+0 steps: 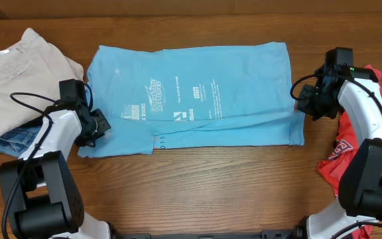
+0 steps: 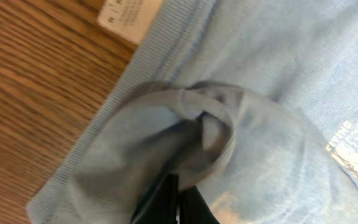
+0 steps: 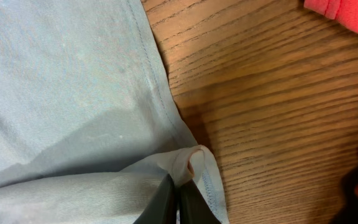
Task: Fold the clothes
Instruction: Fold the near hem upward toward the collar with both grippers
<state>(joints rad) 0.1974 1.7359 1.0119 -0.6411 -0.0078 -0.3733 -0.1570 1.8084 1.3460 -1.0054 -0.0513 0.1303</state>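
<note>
The robot should next move its right gripper slightly away from the robot's base along the T-shirt's side edge, then let go of the small fold of hem.
A light blue T-shirt [image 1: 191,93] lies spread flat across the middle of the table, print side up, its lower part folded over. My left gripper [image 1: 100,124] is at its left edge, shut on a pinch of the blue fabric [image 2: 197,134] by the ribbed collar. My right gripper [image 1: 305,101] is at its right edge, shut on a small fold of the hem [image 3: 188,163]. In both wrist views the fingertips [image 2: 178,199] [image 3: 178,199] press together with cloth between them.
A beige garment [image 1: 18,63] lies on folded denim [image 1: 2,139] at the far left. A red garment [image 1: 347,143] lies at the right edge, also in the right wrist view [image 3: 347,12]. Bare wooden table [image 1: 197,186] runs along the front.
</note>
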